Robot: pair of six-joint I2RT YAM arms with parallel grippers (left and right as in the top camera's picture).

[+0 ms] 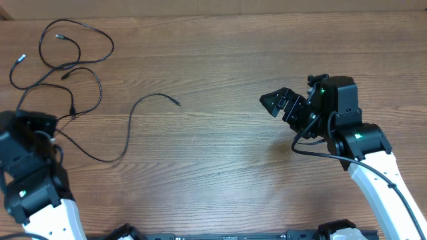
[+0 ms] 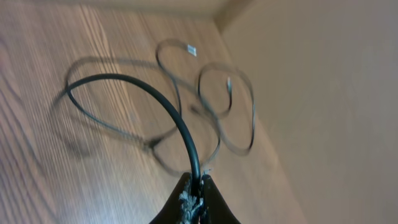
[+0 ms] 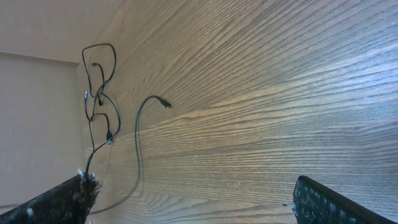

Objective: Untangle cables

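Note:
The black cable in my left gripper runs close beside the loops. It needs to go back and to the left in the overhead view, then down, and then my left gripper should release it.
The cables point(image 1: 67, 57) lie as thin black loops at the table's far left corner, and their small plug ends show among the loops. One long strand point(image 1: 130, 123) curves out to the right and ends in a plug. My left gripper point(image 1: 47, 128) sits just below the loops. In the left wrist view it point(image 2: 194, 186) is shut on a black cable point(image 2: 163, 99), which arches up and away toward the blurred loops. My right gripper point(image 1: 275, 104) hangs open over bare wood at centre right, far from the cables point(image 3: 99, 81). Nothing lies between its fingers point(image 3: 62, 200).
A wooden table point(image 1: 220, 167) fills the view, with a beige wall point(image 2: 323, 93) just past its far left corner. The right arm's own thick black wire point(image 1: 313, 150) loops beside its wrist.

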